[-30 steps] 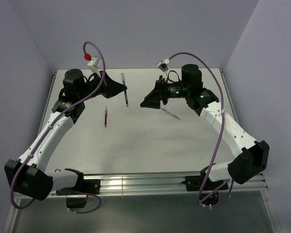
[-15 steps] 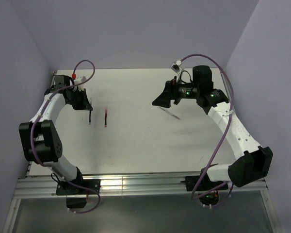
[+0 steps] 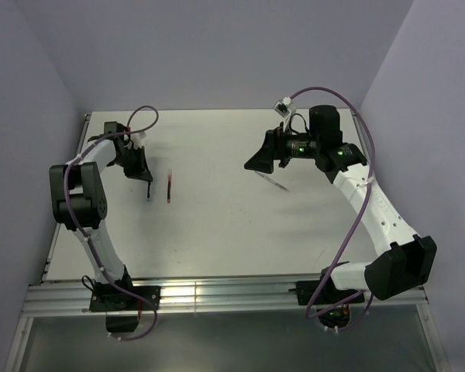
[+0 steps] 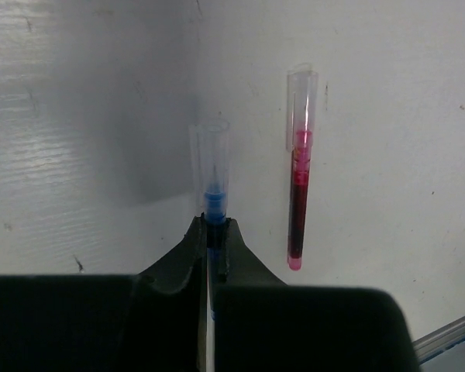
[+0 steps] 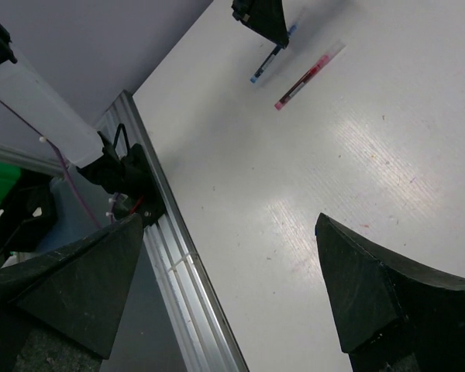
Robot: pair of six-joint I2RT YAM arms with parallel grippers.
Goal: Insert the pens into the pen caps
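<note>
My left gripper shifts across toward the capped red pen and down beside it next, since I hold the capped blue pen apart from the red one.
My left gripper (image 3: 145,177) (image 4: 213,229) is shut on the blue pen (image 3: 149,191) (image 4: 215,203), low over the left of the table. A clear pen cap (image 4: 210,163) covers the blue pen's tip. Just to its right lies the red pen (image 3: 170,188) (image 4: 298,217), its tip also inside a clear cap (image 4: 302,105). My right gripper (image 3: 256,164) (image 5: 229,222) hangs wide open and holds nothing, above the table's right half. The pale clear-grey pen (image 3: 277,184) lies on the table just below it. In the right wrist view the blue pen (image 5: 266,65) and red pen (image 5: 304,80) show far off.
An aluminium rail (image 3: 217,291) (image 5: 164,242) runs along the table's near edge. Purple walls close in the back and both sides. A purple cable (image 3: 349,232) loops beside the right arm.
My left arm swung left and down, bringing the blue pen beside the red pen. My right gripper stayed open and drew back slightly to the right.
</note>
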